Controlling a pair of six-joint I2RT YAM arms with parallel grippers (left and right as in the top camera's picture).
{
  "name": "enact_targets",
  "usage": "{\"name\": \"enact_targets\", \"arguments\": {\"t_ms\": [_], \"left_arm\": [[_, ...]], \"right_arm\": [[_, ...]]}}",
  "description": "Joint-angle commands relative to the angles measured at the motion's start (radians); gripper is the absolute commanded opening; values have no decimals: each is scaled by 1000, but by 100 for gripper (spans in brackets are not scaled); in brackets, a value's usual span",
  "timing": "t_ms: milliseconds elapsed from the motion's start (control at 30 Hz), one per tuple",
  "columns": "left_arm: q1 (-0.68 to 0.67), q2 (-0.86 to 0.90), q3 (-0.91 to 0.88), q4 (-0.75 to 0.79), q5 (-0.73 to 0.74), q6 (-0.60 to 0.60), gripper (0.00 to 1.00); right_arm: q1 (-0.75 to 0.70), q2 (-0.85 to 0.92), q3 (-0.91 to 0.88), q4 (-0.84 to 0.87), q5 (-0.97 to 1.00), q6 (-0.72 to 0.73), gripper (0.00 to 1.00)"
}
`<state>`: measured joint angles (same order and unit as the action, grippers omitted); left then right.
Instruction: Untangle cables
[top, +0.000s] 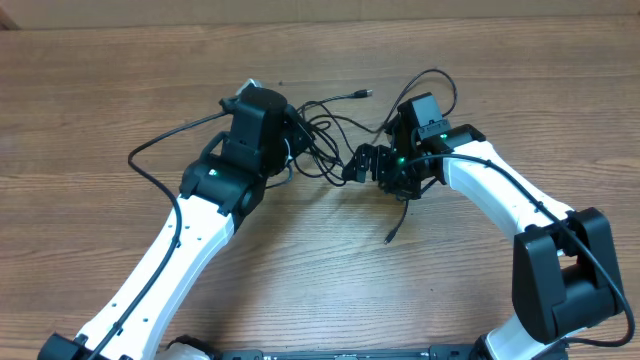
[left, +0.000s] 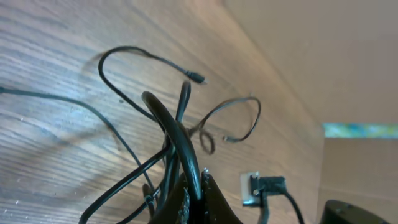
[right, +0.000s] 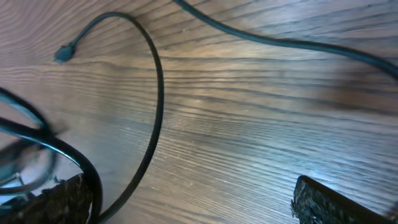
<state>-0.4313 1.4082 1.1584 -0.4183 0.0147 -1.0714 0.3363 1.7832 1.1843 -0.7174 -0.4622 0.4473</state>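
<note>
I should next pull the cable back and to my left gripper's left in the overhead view, spread its bunched pieces and release it on the open table there.
Several thin black cables (top: 322, 140) lie tangled on the wooden table between my two arms. One plug tip (top: 365, 93) points to the right, and another cable end (top: 388, 238) trails toward the front. My left gripper (left: 198, 190) is shut on a black cable (left: 177, 134) that rises from the jaws in a loop, with other strands beside it. In the overhead view the left gripper (top: 292, 135) is at the tangle's left edge. My right gripper (right: 186, 205) is open wide, low over the table. A cable (right: 155, 106) curves down between its fingers close to the left one. In the overhead view the right gripper (top: 365, 163) is at the tangle's right edge.
A long cable strand (top: 140, 155) loops out to the left of the left arm. A small metal bracket with a black wire (left: 258, 186) shows in the left wrist view. The table (top: 90, 90) is bare wood around the arms.
</note>
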Motion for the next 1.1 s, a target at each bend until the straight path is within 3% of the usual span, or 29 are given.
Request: {"name": "enact_targets", "arguments": {"t_ms": [0, 167, 500, 700, 1067], "left_arm": [[6, -36, 36, 15, -52, -39, 4], [6, -36, 36, 14, -47, -138, 4], [6, -36, 36, -46, -21, -172, 4], [6, -36, 36, -166, -14, -463, 4], [7, -36, 36, -168, 35, -785, 4]], "right_arm": [[2, 1, -7, 0, 36, -7, 100], [2, 1, -7, -3, 36, -7, 100], [1, 1, -7, -3, 44, -7, 100], [2, 1, -7, -4, 43, -6, 100], [2, 1, -7, -26, 43, -7, 100]]}}
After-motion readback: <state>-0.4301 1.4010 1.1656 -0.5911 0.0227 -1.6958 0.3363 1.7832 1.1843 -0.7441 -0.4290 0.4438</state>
